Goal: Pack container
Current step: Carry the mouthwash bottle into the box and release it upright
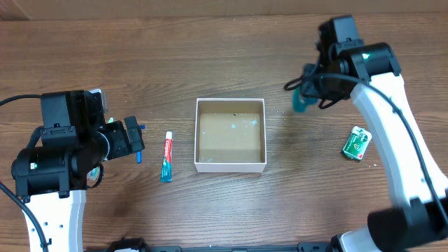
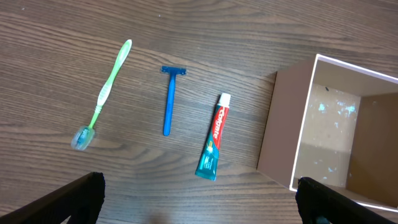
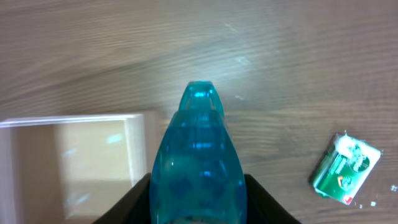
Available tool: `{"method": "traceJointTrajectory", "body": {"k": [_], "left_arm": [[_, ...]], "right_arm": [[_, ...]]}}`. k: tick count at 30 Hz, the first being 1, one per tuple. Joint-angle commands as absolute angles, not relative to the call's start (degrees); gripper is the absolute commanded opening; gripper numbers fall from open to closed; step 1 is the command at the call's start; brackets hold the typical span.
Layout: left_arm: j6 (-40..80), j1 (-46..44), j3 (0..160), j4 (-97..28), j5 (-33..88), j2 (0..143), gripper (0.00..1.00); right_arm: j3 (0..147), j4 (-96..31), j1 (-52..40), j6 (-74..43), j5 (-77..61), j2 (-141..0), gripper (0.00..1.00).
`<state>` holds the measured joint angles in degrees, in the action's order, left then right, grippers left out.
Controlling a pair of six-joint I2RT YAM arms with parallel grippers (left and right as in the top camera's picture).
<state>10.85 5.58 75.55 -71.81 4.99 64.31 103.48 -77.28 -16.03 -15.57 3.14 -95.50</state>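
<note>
My right gripper holds the bottle point(image 3: 198, 162). It should move the bottle to the left in the overhead view, then lower it inside, next to the box's side nearest the tube.
The container point(image 1: 230, 165) is a shallow square cardboard box with white walls and a brown floor, at the table's middle, with nothing in it; it also shows in the left wrist view point(image 2: 304, 124) and the right wrist view point(image 3: 130, 149). My right gripper point(image 1: 308, 94) is shut on a translucent blue bottle point(image 3: 198, 162), held above the table right of the box. A toothpaste tube point(image 1: 166, 157) lies left of the box. A blue razor point(image 2: 169, 102) and a green toothbrush point(image 2: 107, 93) lie further left. My left gripper point(image 2: 199, 199) is open above them.
A green packet point(image 1: 356, 143) lies on the wood to the right of the box, also in the right wrist view point(image 3: 344, 169). The table is dark wood grain.
</note>
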Motion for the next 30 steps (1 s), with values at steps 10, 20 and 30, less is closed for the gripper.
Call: {"method": "traceJointTrajectory", "body": {"k": [10,20,30], "left_arm": [[11.6,5.1,77.1,-71.8,5.8,64.5,1.00],[11.6,5.1,77.1,-71.9,5.8,64.5,1.00],[11.6,5.1,77.1,-72.0,5.8,64.5,1.00]], "right_arm": [[113.5,-80.0,-45.4,-30.7,9.0,-96.0,0.04],[113.5,-73.7,-45.2,-34.3,14.3,-112.6,0.04],[112.8,-68.8,-44.9,-34.3,13.7,-120.0,0.05]]}}
